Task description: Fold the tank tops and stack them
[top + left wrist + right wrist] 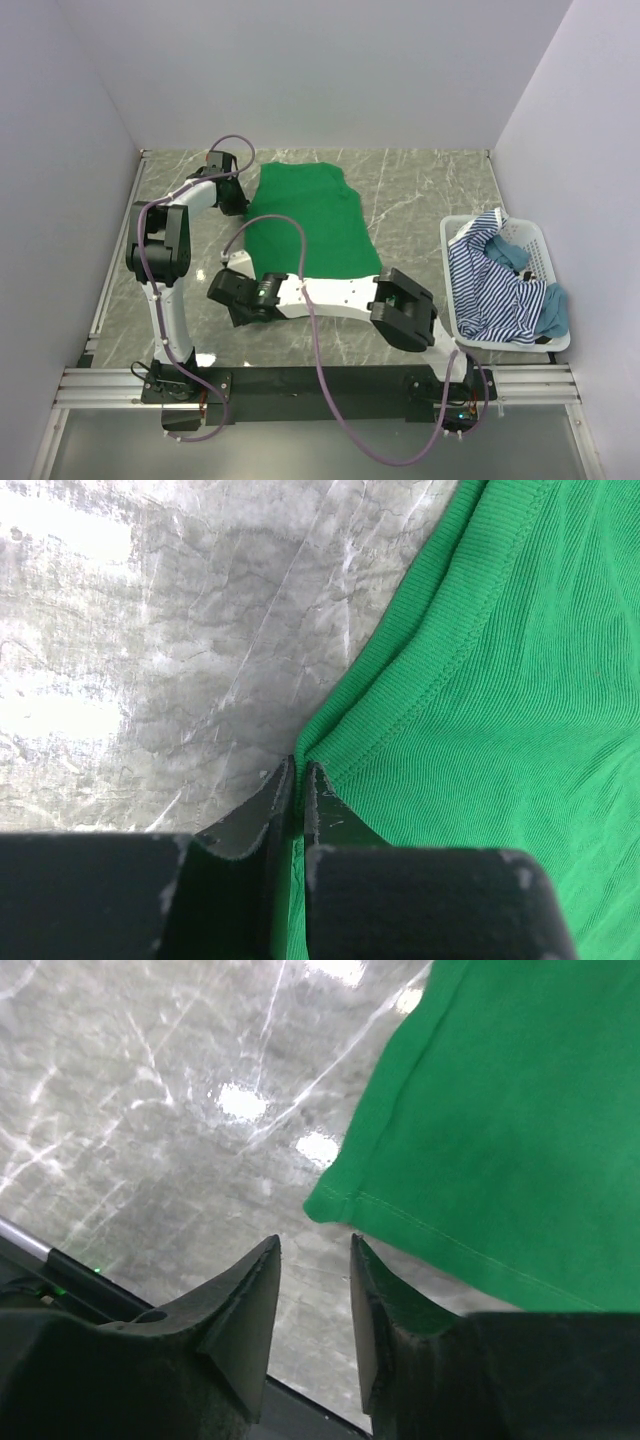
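Next, my right gripper moves down onto the tank top's near hem corner (328,1203) just below its open fingers, since my left gripper already holds that side's armhole edge.
The bright green tank top (305,225) lies spread flat on the marble table, its straps toward the back wall. At its far left edge my left gripper (236,196) is shut on the ribbed armhole edge (400,720); green cloth shows between the fingers (262,820). My right gripper (313,1242) stands open just off the near-left hem corner (335,1205), nothing between its jaws. In the top view it (230,296) sits low at the table's near side. The striped tank top (490,290) and the teal one (555,312) are heaped in the basket.
A white slatted basket (540,238) stands at the right edge of the table. Grey walls close in the left, back and right. The black rail (320,380) with the arm bases runs along the near edge. Purple cables loop above the arms.
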